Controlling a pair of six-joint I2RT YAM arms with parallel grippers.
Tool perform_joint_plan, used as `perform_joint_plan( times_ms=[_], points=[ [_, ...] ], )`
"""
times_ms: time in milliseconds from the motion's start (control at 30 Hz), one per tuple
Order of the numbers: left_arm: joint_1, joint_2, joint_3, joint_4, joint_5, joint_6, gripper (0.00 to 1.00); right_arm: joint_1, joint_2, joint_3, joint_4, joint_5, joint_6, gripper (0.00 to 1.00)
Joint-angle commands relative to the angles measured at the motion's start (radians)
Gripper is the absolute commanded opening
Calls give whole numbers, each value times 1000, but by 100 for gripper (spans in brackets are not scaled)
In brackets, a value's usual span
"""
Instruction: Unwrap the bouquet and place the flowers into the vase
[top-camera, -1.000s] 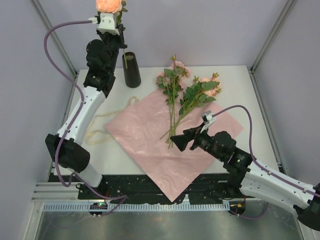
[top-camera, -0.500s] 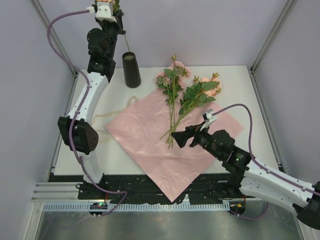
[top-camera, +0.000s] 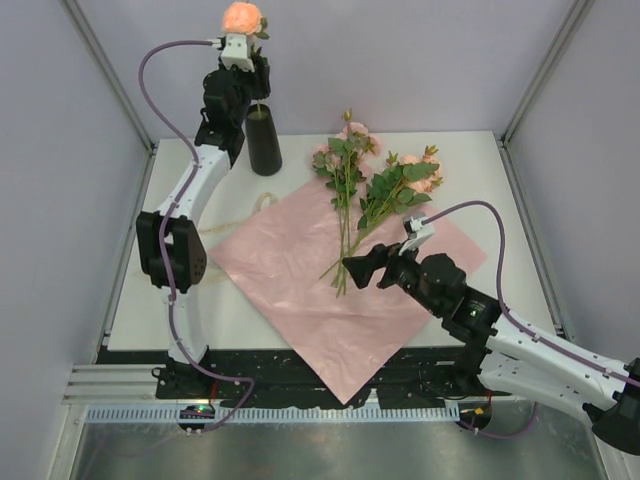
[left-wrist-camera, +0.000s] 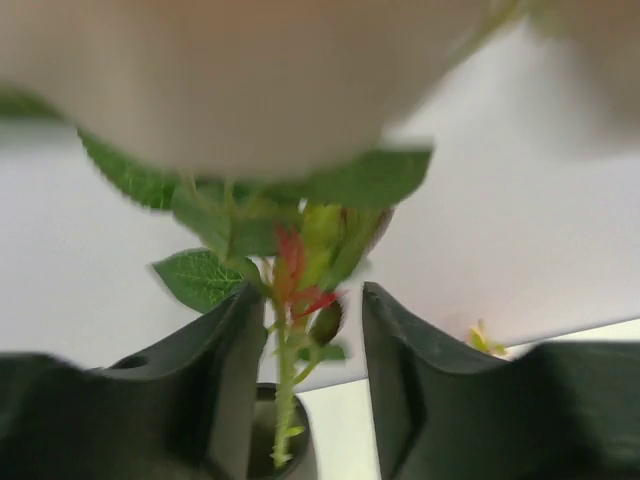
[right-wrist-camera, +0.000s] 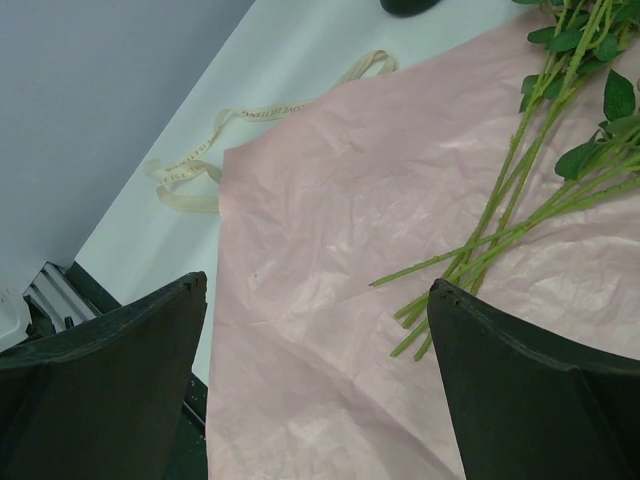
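Observation:
My right gripper will turn and move down and outward onto the stems of the slanting bunch of flowers and close there, because bare stem shows just short of the leaves.
The bouquet lies unwrapped: its flowers (top-camera: 372, 178) rest in two bunches at the far edge of the flat pink paper (top-camera: 300, 270), stems (right-wrist-camera: 500, 230) pointing toward me. One rose (top-camera: 243, 17) stands high above the black vase (top-camera: 264, 140). Its stem (left-wrist-camera: 285, 390) runs down into the vase mouth (left-wrist-camera: 262, 440). My left gripper (left-wrist-camera: 315, 340) hangs just over the vase, jaws apart, with the stem beside the left finger and a gap on the right. My right gripper (top-camera: 358, 268) hovers wide open over the paper (right-wrist-camera: 330, 200), near the stem ends, holding nothing.
The cream ribbon (top-camera: 200, 262) lies loose on the white table left of the paper, also in the right wrist view as ribbon (right-wrist-camera: 200, 165). Grey walls and metal posts enclose the table at the back and both sides.
My left arm swung right from beside the vase to above it, carrying the rose, and its jaws have parted off the stem. The right gripper crept slightly forward.

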Motion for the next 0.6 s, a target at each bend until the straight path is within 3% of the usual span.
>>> perform_joint_plan(
  times_ms=[0, 33, 133, 300, 567],
  points=[
    [11, -83, -44, -38, 61, -28, 66, 4, 3, 89, -125, 118, 75, 95],
    [9, -116, -86, -36, 64, -39, 74, 5, 2, 101, -145, 133, 86, 95],
    [9, -220, -226, -35, 62, -65, 84, 4, -7, 127, -236, 206, 161, 95],
    [11, -405, -390, -166, 48, -145, 89, 4, -7, 124, -297, 278, 264, 95],
    [9, -754, -617, -468, 200, -230, 90, -4, 75, 115, -271, 410, 396, 96]
  ],
)
